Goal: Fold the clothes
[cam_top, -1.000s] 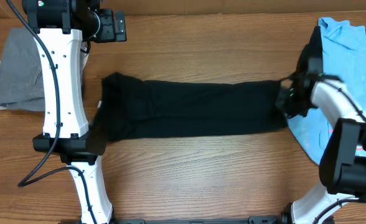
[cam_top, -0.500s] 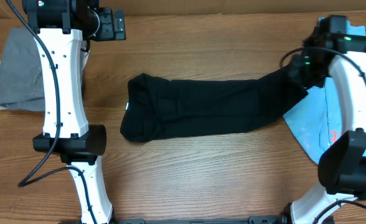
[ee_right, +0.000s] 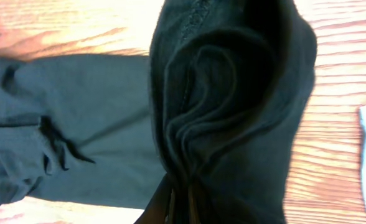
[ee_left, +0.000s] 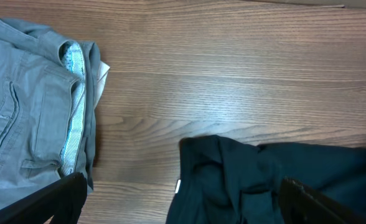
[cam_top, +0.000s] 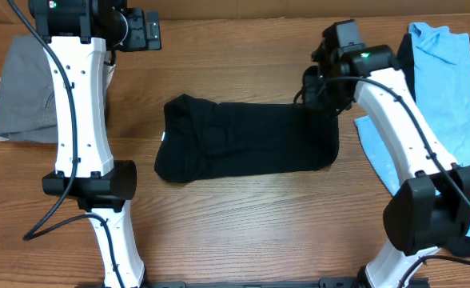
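The bunched end still hangs raised. My right gripper should carry it to the left in the overhead view, onto the garment's flat middle (cam_top: 263,132) (ee_right: 111,134), and release it.
A black garment (cam_top: 243,140) lies across the middle of the table, its right end lifted and doubled back leftward. My right gripper (cam_top: 319,94) is shut on that bunched right end, which hangs folded in the right wrist view (ee_right: 233,112). My left gripper (ee_left: 183,205) is open and empty, high at the back left; its fingertips frame the garment's left end (ee_left: 233,180) from above. Folded grey trousers (cam_top: 23,92) lie at the far left and show in the left wrist view (ee_left: 27,99).
A light blue shirt (cam_top: 447,88) lies spread at the right edge, with a dark garment (cam_top: 407,60) under it. Bare wooden table (cam_top: 243,216) runs along the front.
My right gripper has carried the black garment's right end up and leftward over the cloth, shortening it. Earlier the whole garment slid right. The left arm has not moved.
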### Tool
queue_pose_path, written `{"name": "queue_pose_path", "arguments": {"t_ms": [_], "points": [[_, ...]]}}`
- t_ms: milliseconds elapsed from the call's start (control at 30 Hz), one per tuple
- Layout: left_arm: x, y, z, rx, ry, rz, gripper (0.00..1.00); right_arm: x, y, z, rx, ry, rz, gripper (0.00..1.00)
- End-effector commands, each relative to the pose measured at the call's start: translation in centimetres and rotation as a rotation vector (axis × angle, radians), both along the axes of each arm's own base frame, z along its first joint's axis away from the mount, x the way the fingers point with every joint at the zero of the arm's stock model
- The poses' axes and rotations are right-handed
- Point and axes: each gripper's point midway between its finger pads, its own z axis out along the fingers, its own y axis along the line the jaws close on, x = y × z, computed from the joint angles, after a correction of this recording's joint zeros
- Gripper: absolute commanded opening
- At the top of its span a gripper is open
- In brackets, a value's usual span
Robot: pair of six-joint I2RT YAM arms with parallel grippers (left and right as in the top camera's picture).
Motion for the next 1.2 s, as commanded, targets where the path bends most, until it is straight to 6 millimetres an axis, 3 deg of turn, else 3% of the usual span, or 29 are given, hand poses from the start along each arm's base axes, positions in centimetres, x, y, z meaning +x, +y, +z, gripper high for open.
{"name": "queue_pose_path", "arguments": {"t_ms": [0,200,433,467,533,600,667,833,1000,1167], "points": [[-0.1,0.5,0.6,0.017,-0.018,0.002,1.0,-0.4,1.7,-2.2,0.003,0.057,0.001,0.04],[-0.1,0.5,0.7,0.017,-0.019,0.002,1.0,-0.9,6.1,-4.3,0.024,0.08,0.076,0.04],[-0.1,0.5,0.7,0.017,-0.021,0.002,1.0,-1.8,8.9,-6.5,0.016,0.117,0.118,0.04],[-0.1,0.5,0.7,0.018,-0.021,0.002,1.0,-2.0,9.2,-6.7,0.015,0.122,0.126,0.08],[-0.1,0.5,0.7,0.018,-0.021,0.002,1.0,-2.5,9.9,-7.1,0.025,0.137,0.142,0.4],[-0.1,0.5,0.7,0.017,-0.021,0.002,1.0,-2.9,10.6,-7.0,0.052,0.153,0.155,0.65],[-0.1,0.5,0.7,0.017,-0.022,0.002,1.0,-3.2,11.2,-6.5,0.091,0.163,0.168,0.7],[0.1,0.5,0.7,0.017,-0.027,0.002,1.0,-3.6,10.8,-3.0,0.11,0.135,0.192,0.71],[0.0,0.5,-0.2,0.018,0.007,0.002,1.0,-3.4,7.6,-0.8,0.029,0.095,0.13,0.7],[0.0,0.5,-2.5,0.021,0.074,0.001,1.0,-4.7,6.4,-2.5,-0.001,0.164,0.114,0.37]]}}
